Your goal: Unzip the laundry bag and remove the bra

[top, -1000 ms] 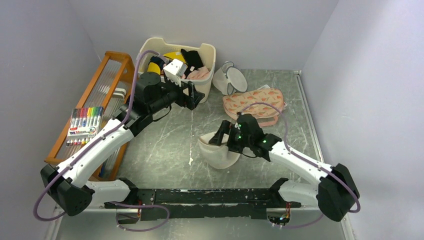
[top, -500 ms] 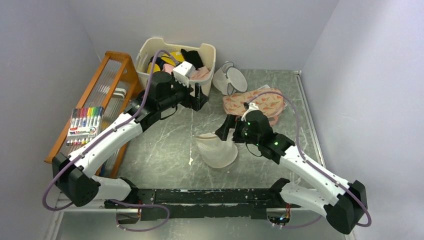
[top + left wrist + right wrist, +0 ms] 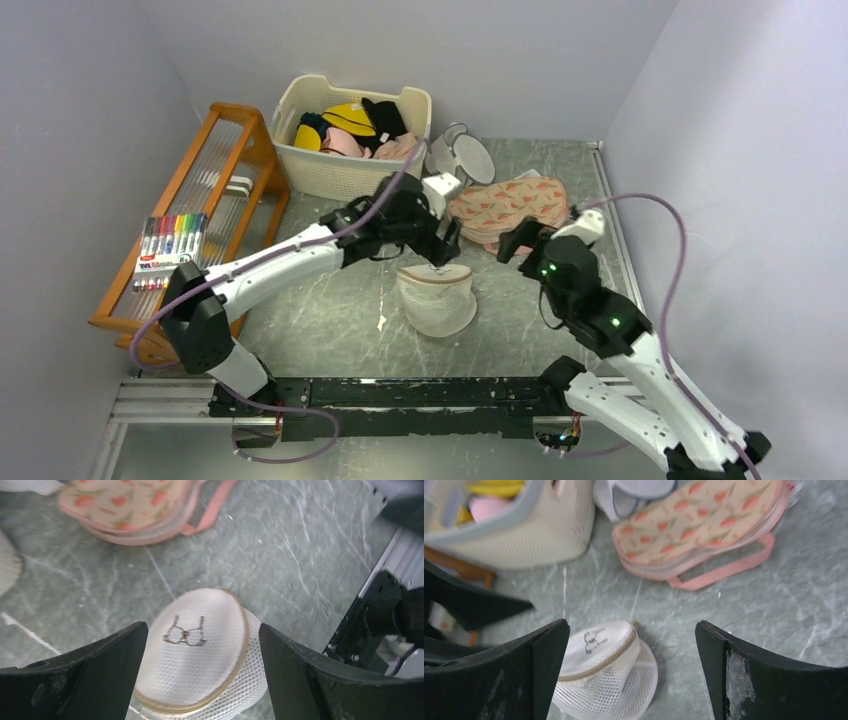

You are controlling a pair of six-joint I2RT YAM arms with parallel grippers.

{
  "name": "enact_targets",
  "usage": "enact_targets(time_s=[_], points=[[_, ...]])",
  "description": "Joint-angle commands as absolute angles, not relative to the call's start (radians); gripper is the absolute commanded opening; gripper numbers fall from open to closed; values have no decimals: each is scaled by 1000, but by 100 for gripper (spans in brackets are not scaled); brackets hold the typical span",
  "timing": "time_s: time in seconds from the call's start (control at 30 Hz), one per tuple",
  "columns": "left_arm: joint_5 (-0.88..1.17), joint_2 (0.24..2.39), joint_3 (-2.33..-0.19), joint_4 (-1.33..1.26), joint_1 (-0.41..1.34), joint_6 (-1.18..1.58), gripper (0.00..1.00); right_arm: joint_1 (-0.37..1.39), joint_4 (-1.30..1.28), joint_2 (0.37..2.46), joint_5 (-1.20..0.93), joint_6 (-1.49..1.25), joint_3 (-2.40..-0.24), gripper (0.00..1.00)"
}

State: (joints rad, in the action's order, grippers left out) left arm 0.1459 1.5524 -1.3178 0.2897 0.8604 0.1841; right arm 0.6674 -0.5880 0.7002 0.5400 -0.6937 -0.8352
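Note:
The zip is shut. My left gripper will next move slightly down, back astride the near side of the zip rim (image 3: 446, 281) (image 3: 232, 674) below it, and close.
The round white mesh laundry bag (image 3: 435, 298) stands on the table mid-centre, its cream zip rim shut and its lid with the black bra outline facing up. It also shows in the left wrist view (image 3: 197, 650) and the right wrist view (image 3: 601, 675). The bra itself is hidden. My left gripper (image 3: 440, 245) is open and hovers just above and behind the bag, its jaws spread either side of the lid (image 3: 202, 630). My right gripper (image 3: 518, 240) is open and empty, raised to the right of the bag (image 3: 632, 625).
A flat pink pouch with orange triangles (image 3: 505, 208) lies behind the bag. A plain greyish mesh bag (image 3: 460, 157) sits by the cream basket (image 3: 340, 178) of clothes. A wooden rack (image 3: 215, 190) with a marker pack (image 3: 168, 250) stands at the left.
My left arm swung from the basket rightward to above the bag. My right gripper left the bag and rose back to the right. The bag now sits with its lid up.

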Motion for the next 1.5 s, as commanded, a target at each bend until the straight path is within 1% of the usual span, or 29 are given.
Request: enact_targets(time_s=[0.0,0.17,0.3,0.33,0.37,0.4,0.47,0.53,0.57,0.63,0.67,0.73,0.77,0.8,0.83,0.9,1.1,1.17,1.3,1.37,1.47], points=[[52,1614,-1366,344,953,134,93,663,-632,558,738,-670,-878,100],[-14,1723,-1428,391,1033,115,94,664,-613,420,762,-656,-840,100],[-85,1796,-1481,447,1054,122,94,664,-613,391,727,-679,-802,100],[-91,1803,-1484,448,1055,120,98,665,-616,397,716,-684,-794,100],[-85,1806,-1480,440,1054,118,87,664,-619,410,706,-688,-791,100],[-76,1807,-1472,429,1054,117,80,664,-624,424,699,-692,-791,100],[-60,1813,-1461,416,1054,124,76,664,-639,457,695,-700,-803,100],[-37,1829,-1465,420,1054,124,68,664,-641,485,685,-696,-813,100],[-35,1839,-1470,425,1054,125,63,665,-635,492,677,-690,-813,100],[-41,1850,-1495,454,1054,122,48,664,-617,501,649,-675,-805,100],[-54,1847,-1500,470,1054,116,41,664,-609,506,634,-668,-801,100],[-74,1819,-1486,460,1054,94,34,664,-600,517,607,-661,-793,100],[-82,1789,-1472,449,1054,77,27,664,-600,523,597,-661,-790,100],[-86,1764,-1452,430,1054,63,17,664,-593,529,585,-661,-783,100],[-97,1734,-1428,408,1054,47,9,664,-579,537,571,-655,-774,100],[-99,1672,-1378,361,1054,7,7,665,-545,558,527,-642,-756,100],[-145,1482,-1219,211,1054,-84,7,662,-444,654,450,-610,-737,100],[-139,1429,-1152,140,1054,-125,7,652,-395,684,383,-573,-734,100],[-146,1329,-999,-36,1054,-203,7,574,-329,789,112,-479,-767,100],[-144,1279,-943,-120,1054,-232,7,482,-296,841,-100,-438,-773,100],[-112,1220,-880,-196,1054,-255,7,316,-206,889,-427,-427,-722,98]])
